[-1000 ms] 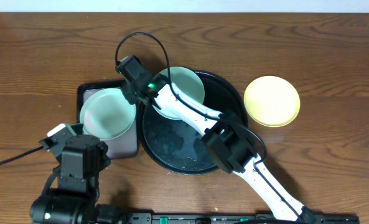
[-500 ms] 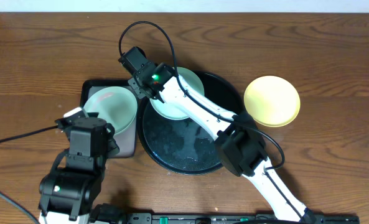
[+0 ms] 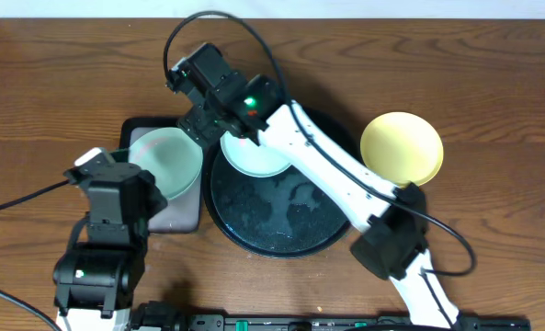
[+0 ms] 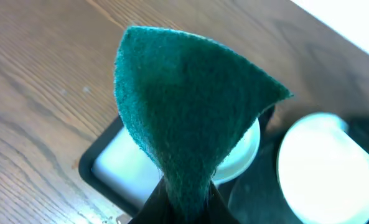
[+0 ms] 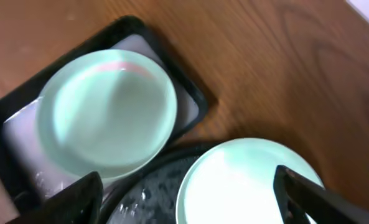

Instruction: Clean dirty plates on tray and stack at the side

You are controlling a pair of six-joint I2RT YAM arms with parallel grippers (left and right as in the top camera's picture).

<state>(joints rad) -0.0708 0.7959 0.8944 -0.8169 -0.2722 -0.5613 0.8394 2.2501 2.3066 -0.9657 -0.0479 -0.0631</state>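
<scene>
My right gripper moves down next, back over the rectangular tray, onto the smeared mint plate's near rim (image 3: 183, 190) (image 5: 111, 177), since that rim lies below it and nearer my base.
A pale mint plate (image 3: 254, 154) lies flat in the far-left part of the wet round black tray (image 3: 281, 221). My right gripper (image 3: 210, 129) hovers above that plate's left rim. In the right wrist view the right gripper (image 5: 187, 174) is open wide over the plate (image 5: 252, 186), holding nothing. A second mint plate (image 3: 164, 165) with a reddish smear (image 5: 128, 65) sits in the rectangular tray (image 3: 182, 217). The yellow plate (image 3: 401, 149) rests on the table to the right. My left gripper (image 4: 184, 208) is shut on a green scouring pad (image 4: 190, 106), near the rectangular tray's front.
The rectangular black tray (image 5: 190, 93) touches the round tray's (image 5: 153, 193) left side. The right arm's white links (image 3: 327, 175) cross over the round tray from the front right. A black cable (image 3: 208, 18) loops over the wrist. Bare wooden table (image 3: 456, 74) surrounds everything.
My right gripper's jaws have opened wide and the wrist has risen above the mint plate, which now lies in the round tray. The left arm shifted slightly toward the table's far side, still holding the pad.
</scene>
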